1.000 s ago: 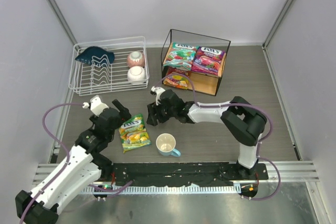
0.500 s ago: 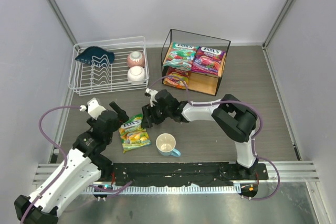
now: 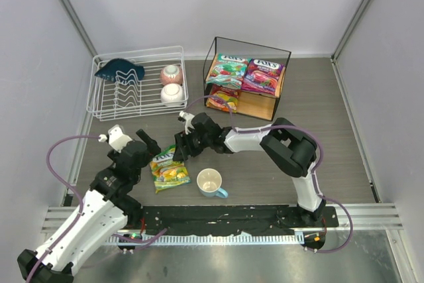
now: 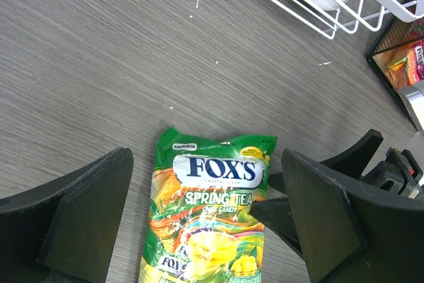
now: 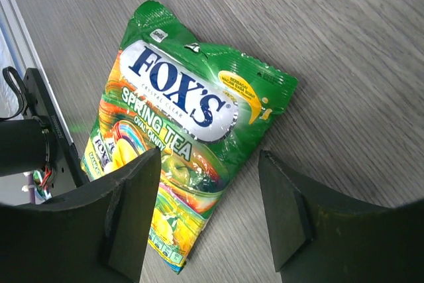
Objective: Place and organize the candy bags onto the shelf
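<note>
My right gripper should next move slightly farther over the candy bag and close there, since its open fingers are already on both sides of the candy bag's edge on the mug side.
A yellow-green candy bag (image 3: 169, 167) lies flat on the table; the same bag shows in the left wrist view (image 4: 212, 210) and the right wrist view (image 5: 179, 137). My right gripper (image 3: 180, 150) hangs open over the bag's right edge, its jaws (image 5: 209, 183) astride that edge and apart from it. My left gripper (image 3: 147, 142) stands wide open just left of the bag, which lies between and beyond its fingers (image 4: 205, 164). On the shelf (image 3: 285, 53), a teal-green bag (image 3: 227, 69) and a purple bag (image 3: 262, 75) lie on the top board, and an orange-red bag (image 3: 224, 101) on the lower board.
A white mug with a teal handle (image 3: 210, 182) stands just right of the loose bag. A white wire dish rack (image 3: 106, 107) at the back left holds a dark blue item (image 3: 119, 69) and two bowls (image 3: 171, 84). Grey walls close in both sides.
My right gripper has travelled left from near the shelf to over the loose bag's right edge. The left arm has shifted slightly to the front and left. The bags have not moved.
</note>
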Motion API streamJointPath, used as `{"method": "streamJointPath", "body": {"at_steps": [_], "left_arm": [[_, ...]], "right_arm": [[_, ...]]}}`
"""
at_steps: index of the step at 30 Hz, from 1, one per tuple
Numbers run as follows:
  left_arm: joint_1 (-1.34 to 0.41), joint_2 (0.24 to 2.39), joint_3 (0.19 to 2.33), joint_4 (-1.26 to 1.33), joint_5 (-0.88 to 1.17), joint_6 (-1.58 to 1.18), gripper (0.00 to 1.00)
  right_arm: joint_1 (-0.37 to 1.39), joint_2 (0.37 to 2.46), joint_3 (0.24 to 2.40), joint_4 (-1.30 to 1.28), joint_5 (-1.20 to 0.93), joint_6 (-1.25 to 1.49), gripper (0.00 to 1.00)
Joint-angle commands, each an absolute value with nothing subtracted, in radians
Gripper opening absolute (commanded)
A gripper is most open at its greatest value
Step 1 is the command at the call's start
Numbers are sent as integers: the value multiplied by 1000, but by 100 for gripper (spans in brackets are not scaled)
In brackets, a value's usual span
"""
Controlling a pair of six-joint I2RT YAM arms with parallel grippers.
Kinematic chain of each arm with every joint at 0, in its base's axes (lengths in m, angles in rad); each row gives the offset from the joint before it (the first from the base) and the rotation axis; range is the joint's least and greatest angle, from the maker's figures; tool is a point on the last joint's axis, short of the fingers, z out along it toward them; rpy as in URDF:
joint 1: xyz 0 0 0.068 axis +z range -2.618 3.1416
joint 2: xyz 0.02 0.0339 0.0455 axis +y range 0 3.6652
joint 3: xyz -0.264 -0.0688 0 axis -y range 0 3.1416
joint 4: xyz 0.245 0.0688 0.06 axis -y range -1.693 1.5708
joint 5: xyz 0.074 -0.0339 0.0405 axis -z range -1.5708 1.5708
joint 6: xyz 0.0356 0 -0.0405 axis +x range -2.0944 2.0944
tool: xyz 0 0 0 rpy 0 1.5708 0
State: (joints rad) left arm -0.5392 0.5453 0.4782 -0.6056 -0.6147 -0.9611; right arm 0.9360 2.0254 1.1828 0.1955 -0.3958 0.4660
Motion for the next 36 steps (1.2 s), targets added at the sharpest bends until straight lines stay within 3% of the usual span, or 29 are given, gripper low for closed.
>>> {"method": "streamJointPath", "body": {"at_steps": [1,10,13,14,20,21,22,36], "left_arm": [[-540,534,495,-614,-661,-953,100],[-538,526,492,-615,-661,-948,100],[-538,523,488,-615,-660,-951,100],[-538,522,486,-615,-660,-951,100],[-538,511,483,-623,-661,-948,100],[-540,508,483,-624,-663,-950,100],[-538,508,485,-624,-664,-946,100],[-538,523,468,-575,-632,-921,100]], "right_arm": [[950,2059,1223,186,-388,468,67],[957,2092,1256,135,-359,445,61],[959,2105,1264,120,-347,440,52],[959,2108,1266,111,-341,439,44],[957,2123,1270,103,-328,437,18],[959,2123,1270,104,-328,439,7],[957,2120,1270,104,-325,443,2],[930,1936,1137,155,-137,478,1]]}}
